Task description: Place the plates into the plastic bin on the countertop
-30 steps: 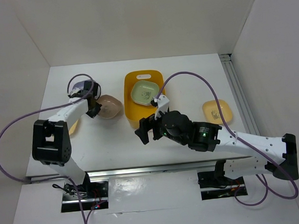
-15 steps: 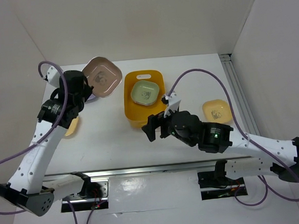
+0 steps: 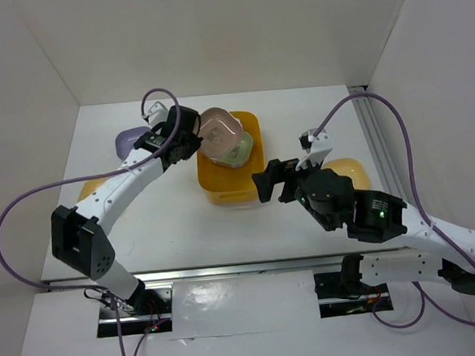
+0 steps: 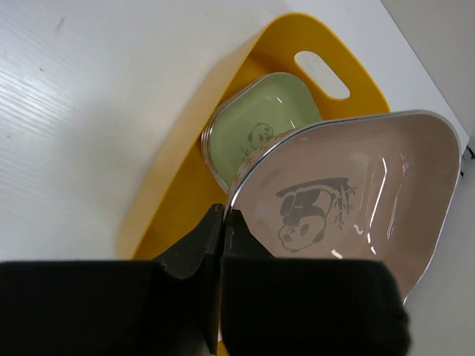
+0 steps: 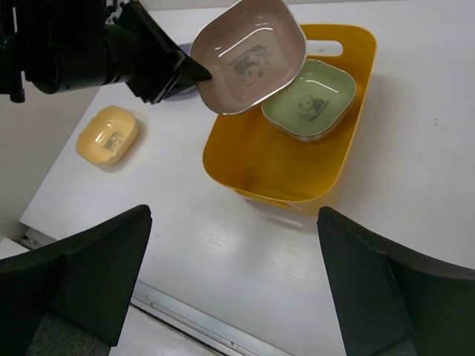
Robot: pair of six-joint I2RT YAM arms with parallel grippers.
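Observation:
The brown-pink plate needs to go to the green plate topping the stack [image 3: 237,153] [image 4: 271,111] next. My left gripper should move down and to its right in the top view and release the brown-pink plate's rim there.
My left gripper [image 3: 188,141] is shut on the rim of a brown-pink plate [image 3: 220,133] and holds it tilted above the yellow-orange bin [image 3: 222,191]. The left wrist view shows its fingertips [image 4: 223,219] pinching the plate's edge [image 4: 349,193]. In the bin lies a green plate [image 3: 241,153] on top of a small stack. The green plate [image 5: 312,100], the held plate [image 5: 249,55] and the bin [image 5: 274,163] also show in the right wrist view. My right gripper [image 3: 274,181] is open and empty, right of the bin, above the countertop [image 3: 167,224].
A lavender plate [image 3: 129,139] lies at the back left. A yellow-orange plate [image 3: 91,188] lies left of the bin and also shows in the right wrist view [image 5: 109,135]. A yellow plate [image 3: 353,172] lies on the right, partly behind my right arm. White walls enclose the counter.
My left gripper lifted the brown-pink plate from the left of the counter and carried it right, over the bin. My right gripper drew back to the right, away from the bin's front.

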